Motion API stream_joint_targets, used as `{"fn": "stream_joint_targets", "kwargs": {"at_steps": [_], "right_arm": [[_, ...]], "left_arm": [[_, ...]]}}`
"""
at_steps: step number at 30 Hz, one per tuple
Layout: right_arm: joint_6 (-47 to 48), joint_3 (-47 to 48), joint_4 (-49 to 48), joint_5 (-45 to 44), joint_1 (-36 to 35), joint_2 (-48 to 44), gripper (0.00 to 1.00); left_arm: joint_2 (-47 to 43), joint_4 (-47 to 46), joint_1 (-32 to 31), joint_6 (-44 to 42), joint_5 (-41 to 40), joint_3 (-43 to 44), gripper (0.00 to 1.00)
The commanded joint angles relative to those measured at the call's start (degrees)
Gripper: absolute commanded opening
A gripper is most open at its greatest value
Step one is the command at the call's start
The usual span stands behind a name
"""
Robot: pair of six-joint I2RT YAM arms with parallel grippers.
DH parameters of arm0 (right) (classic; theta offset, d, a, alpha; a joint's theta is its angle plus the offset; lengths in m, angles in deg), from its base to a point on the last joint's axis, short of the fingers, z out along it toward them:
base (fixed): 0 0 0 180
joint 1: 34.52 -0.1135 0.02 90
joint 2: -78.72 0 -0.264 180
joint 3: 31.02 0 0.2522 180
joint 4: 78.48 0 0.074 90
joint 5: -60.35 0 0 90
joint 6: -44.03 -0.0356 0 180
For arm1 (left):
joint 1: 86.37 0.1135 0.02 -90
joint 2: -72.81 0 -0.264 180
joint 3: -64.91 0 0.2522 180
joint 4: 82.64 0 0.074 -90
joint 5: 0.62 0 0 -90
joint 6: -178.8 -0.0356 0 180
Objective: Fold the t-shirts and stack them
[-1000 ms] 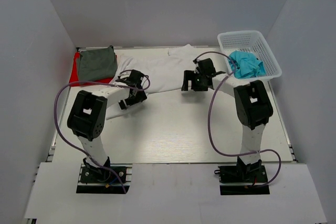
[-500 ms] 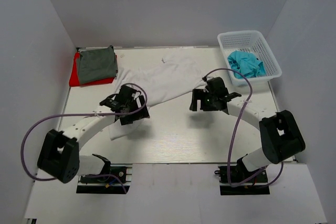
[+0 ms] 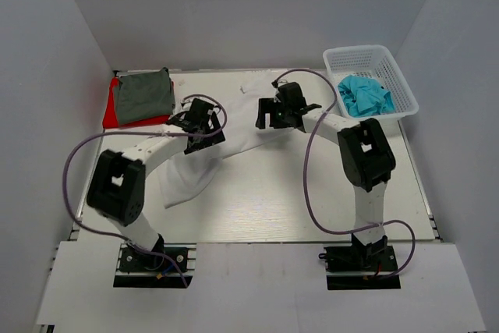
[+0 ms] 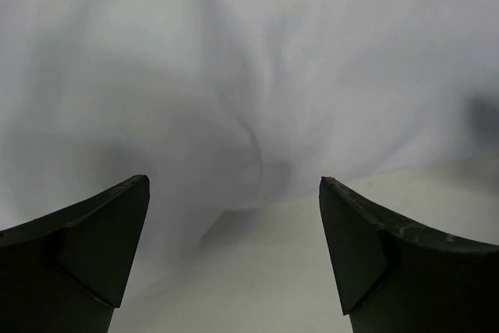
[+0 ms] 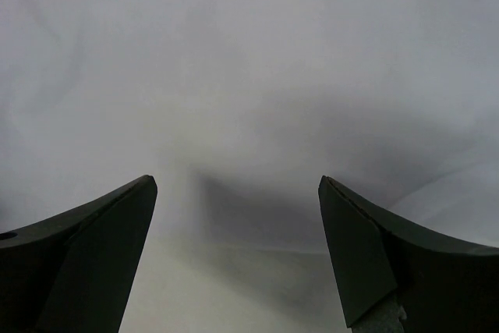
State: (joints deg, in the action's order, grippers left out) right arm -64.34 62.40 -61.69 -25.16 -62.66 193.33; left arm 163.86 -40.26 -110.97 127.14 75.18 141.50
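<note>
The shirt is rumpled and slanted, so I will next move my left gripper toward the far edge of the white t-shirt and then down onto it to close.
The white t-shirt lies rumpled and slanted on the table, from the far middle down to the near left. It fills the left wrist view and the right wrist view. My left gripper is open and empty, low over the shirt's left part. My right gripper is open and empty over the shirt's far right part. The folded grey-green t-shirt lies on the red t-shirt at the far left. The turquoise t-shirt is crumpled in the basket.
The white lattice basket stands at the far right corner. Grey walls close in the table on three sides. Bare tabletop shows in front of the white shirt, and purple cables loop beside both arms.
The white shirt went from lying flat at the back to slanting toward the near left. Both grippers came forward half a second ago and have since moved back over the shirt.
</note>
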Motion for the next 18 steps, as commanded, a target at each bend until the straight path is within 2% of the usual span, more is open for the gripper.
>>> {"fn": "stream_joint_targets", "kwargs": {"at_steps": [1,3,7,8,9,10,11,13,16,18], "right_arm": [[1.23,5.32,0.57,0.07,0.1,3.6,0.9],[0.97,5.16,1.98,-0.36,-0.07,3.96,0.9],[-0.17,-8.1,-2.24,-1.85,0.1,-1.92,0.9],[-0.52,-9.94,-1.71,-2.29,0.19,-3.06,0.9],[-0.53,-15.7,-1.36,-3.6,-0.07,-6.03,0.9],[-1.22,-17.94,-0.84,-3.96,-0.16,-7.28,0.9],[-1.66,-24.4,-0.83,-3.53,-0.25,-11.21,0.9],[-3.93,-28.84,-0.05,-3.0,-0.42,-14.13,0.9],[-6.05,-37.81,0.57,-2.91,-0.95,-25.36,0.9],[-5.63,-40.63,1.45,-3.26,-1.13,-31.33,0.9]], "left_arm": [[6.15,0.99,0.78,-0.03,-1.02,2.47,1.0],[8.35,1.61,0.78,0.49,-0.22,3.18,1.0],[8.02,-1.01,0.17,0.5,3.11,-3.48,1.0],[5.92,-1.81,-0.7,1.02,5.3,-7.24,1.0],[4.94,-2.51,-1.23,1.03,7.23,-9.11,1.0],[3.8,-3.91,-1.24,1.03,13.0,-13.3,1.0],[1.27,-4.62,-1.24,1.03,16.1,-15.35,1.0],[-1.99,-5.15,-2.55,0.15,22.6,-20.34,1.0],[-10.95,-2.98,-4.4,0.15,23.78,-23.53,1.0],[-14.83,-0.16,-4.4,0.15,20.03,-21.63,1.0]]}}
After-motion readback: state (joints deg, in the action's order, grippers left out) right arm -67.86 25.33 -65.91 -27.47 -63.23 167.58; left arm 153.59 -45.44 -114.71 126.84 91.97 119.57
